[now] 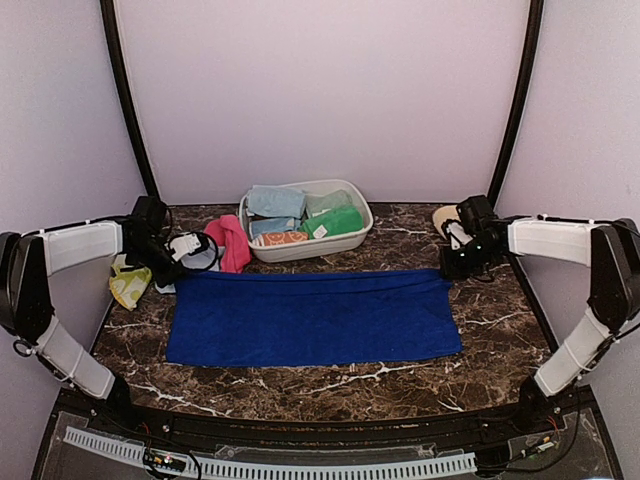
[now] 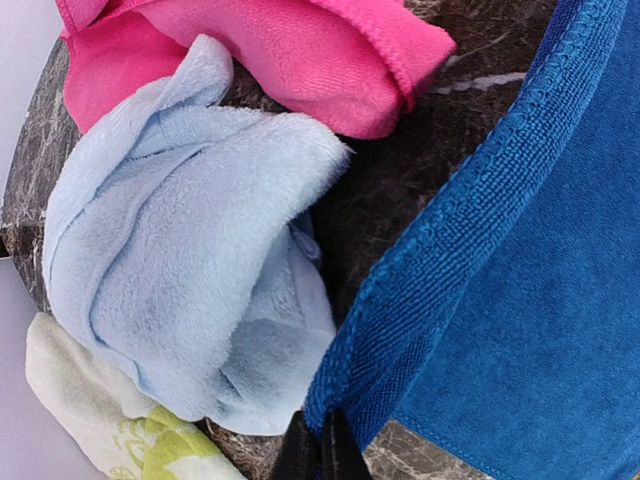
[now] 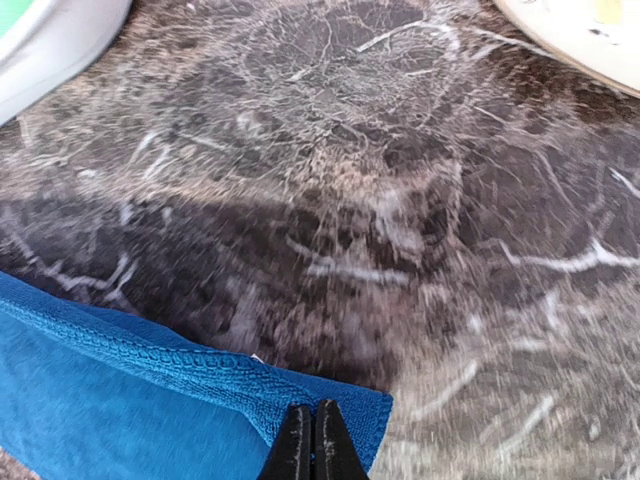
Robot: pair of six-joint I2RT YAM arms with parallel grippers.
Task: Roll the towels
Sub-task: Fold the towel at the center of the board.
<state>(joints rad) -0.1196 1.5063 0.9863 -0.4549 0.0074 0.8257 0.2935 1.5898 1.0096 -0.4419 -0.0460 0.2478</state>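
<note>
My left gripper holds the corner, and the flat near half of the blue towel lies back from that gripper. Next it needs to pull the corner over that half, lower it and release it.
A long royal blue towel [image 1: 310, 318] lies across the middle of the marble table [image 1: 400, 375], its far edge lifted by both grippers. My left gripper [image 2: 320, 452] is shut on its far left corner [image 2: 350, 400], where the hem bunches between the fingers. At the far right corner [image 3: 350, 415], my right gripper [image 3: 312, 442] is shut on the hem. In the top view the left gripper [image 1: 178, 268] and right gripper [image 1: 452, 266] sit at those two far corners. A crumpled pale blue towel [image 2: 190, 250] and a pink towel [image 2: 300, 60] lie just beyond the left corner.
A white oval tub [image 1: 300, 250] behind the towel holds pale blue, green and orange towels. A tan plate [image 1: 445, 216] sits at the back right, behind the right gripper. A yellow-green patterned cloth [image 1: 128, 283] lies at the left edge. Walls close in the back and sides.
</note>
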